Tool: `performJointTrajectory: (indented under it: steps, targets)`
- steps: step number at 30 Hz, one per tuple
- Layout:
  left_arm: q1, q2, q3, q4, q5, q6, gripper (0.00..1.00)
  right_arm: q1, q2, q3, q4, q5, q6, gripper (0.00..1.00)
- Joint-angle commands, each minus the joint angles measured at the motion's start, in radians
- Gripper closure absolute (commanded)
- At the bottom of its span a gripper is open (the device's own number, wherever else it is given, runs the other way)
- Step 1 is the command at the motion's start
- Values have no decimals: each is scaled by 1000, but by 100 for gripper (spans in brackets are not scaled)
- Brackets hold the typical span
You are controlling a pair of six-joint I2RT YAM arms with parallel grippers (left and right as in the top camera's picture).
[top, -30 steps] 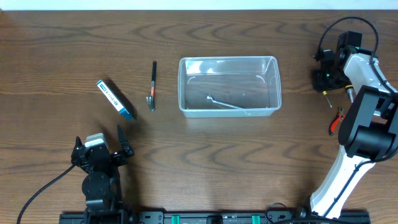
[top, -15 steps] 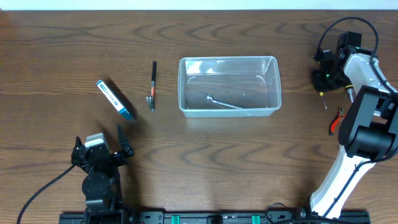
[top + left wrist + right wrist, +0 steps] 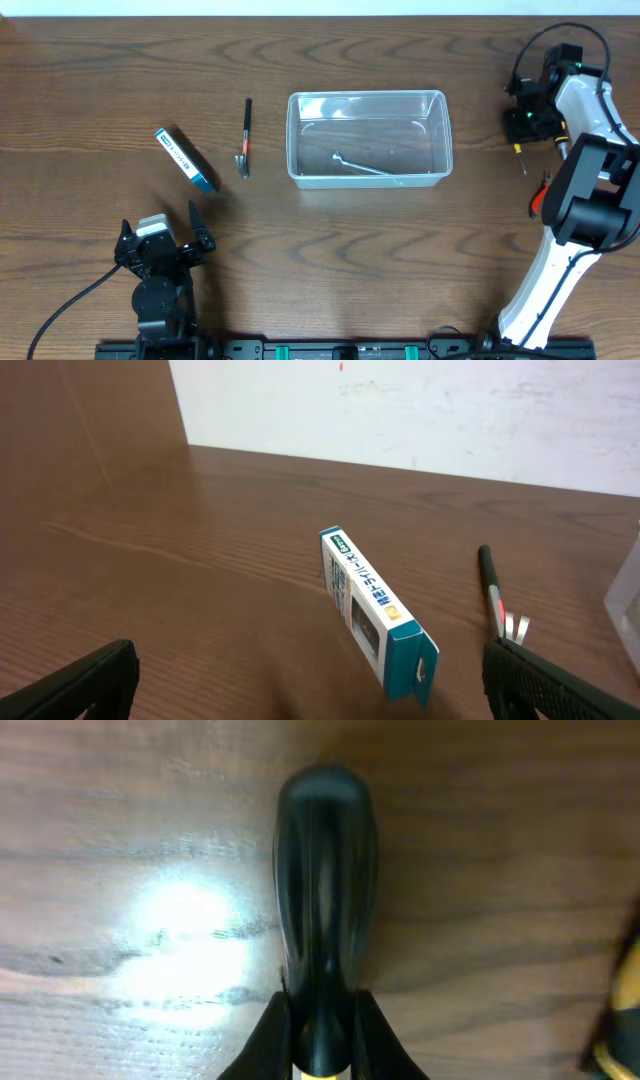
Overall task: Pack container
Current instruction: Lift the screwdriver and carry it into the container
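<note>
I will lift my right gripper next and move it left in the overhead view, over an empty part of the container's bottom beside the metal tool. Then I will lower it and let go of the screwdriver.
The clear plastic container (image 3: 368, 105) stands mid-table with a thin metal tool (image 3: 360, 165) lying in it. Its corner shows at the right edge of the left wrist view (image 3: 627, 595). My right gripper (image 3: 526, 122) is at the far right, shut on a black-handled screwdriver (image 3: 325, 900); my fingers (image 3: 322, 1035) pinch the handle just above the wood. The screwdriver's shaft (image 3: 520, 155) sticks out below the gripper. My left gripper (image 3: 160, 250) is open and empty near the front left; its fingertips (image 3: 320, 690) frame the view.
A blue-and-white box (image 3: 186, 160) lies left of the container and also shows in the left wrist view (image 3: 375, 610). A black pen-like tool (image 3: 245, 138) lies between box and container, seen too in the left wrist view (image 3: 495, 595). Red-handled pliers (image 3: 543, 193) lie at the right edge.
My right gripper, holding the screwdriver, has risen slightly. The left arm has not moved.
</note>
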Motion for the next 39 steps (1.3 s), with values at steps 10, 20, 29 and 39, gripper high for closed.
performJointTrajectory:
  steps: [10,20,29,39]
  targets:
    - [-3,-6,-28,-10,-1,13,2,70,-7,446,-258,-130,13,99]
    - [-3,-6,-28,-10,-1,13,2,272,-95,671,-391,-178,-31,98]
    - [-3,-6,-28,-10,-1,13,2,551,-182,677,-451,-177,-279,92]
    - [-3,-6,-28,-10,-1,13,2,697,-157,519,-438,-146,-374,97]
